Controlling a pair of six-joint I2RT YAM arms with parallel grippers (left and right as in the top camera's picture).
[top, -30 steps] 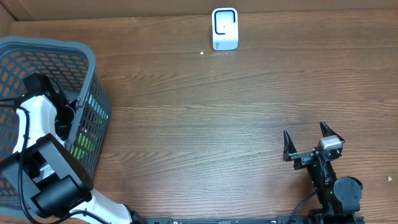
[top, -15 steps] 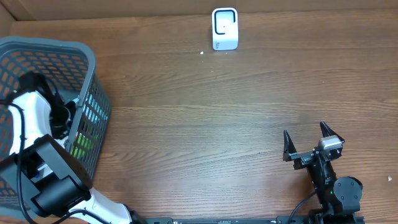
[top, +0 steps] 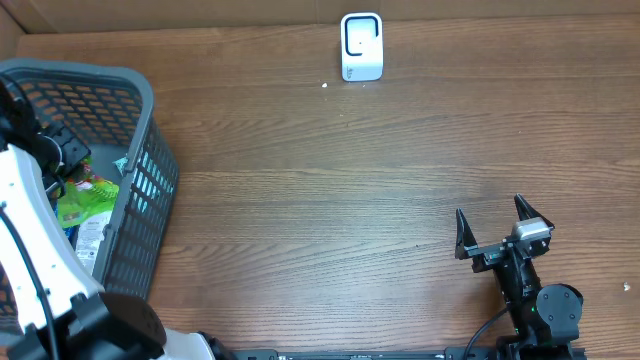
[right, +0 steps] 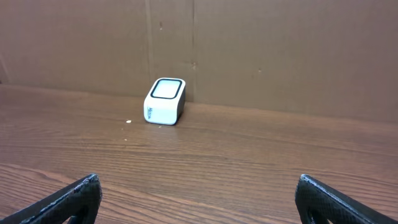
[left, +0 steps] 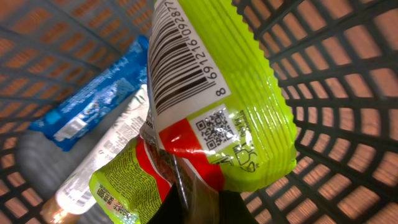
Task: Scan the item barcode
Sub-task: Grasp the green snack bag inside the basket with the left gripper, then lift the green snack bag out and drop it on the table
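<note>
My left gripper should lift the packet over the basket's rim, cross toward the scanner [top: 361,46], go down and release, since bare table is to the gripper's right in the overhead view.
In the left wrist view my left gripper [left: 196,200] is shut on the edge of a lime-green and red snack packet [left: 249,118], the item, whose barcode [left: 180,68] and QR code face the camera. The packet hangs inside the grey basket [left: 339,124]. From overhead the left gripper [top: 62,155] is over the basket [top: 150,185], with the green packet [top: 88,193] just below it. The white scanner [top: 361,46] stands at the table's far edge, well away, and shows as well in the right wrist view as the scanner [right: 165,101]. My right gripper [top: 492,222] rests open and empty at the front right.
A blue packet [left: 93,106] and a white packet [left: 102,165] lie on the basket floor under the held one. A brown cardboard wall [right: 280,56] runs behind the scanner. Bare wooden table [top: 330,220] lies between basket, scanner and right arm.
The left gripper has shut on the green packet and the left arm has risen toward the overhead camera, bringing the packet into view above the basket. The right arm has not moved.
</note>
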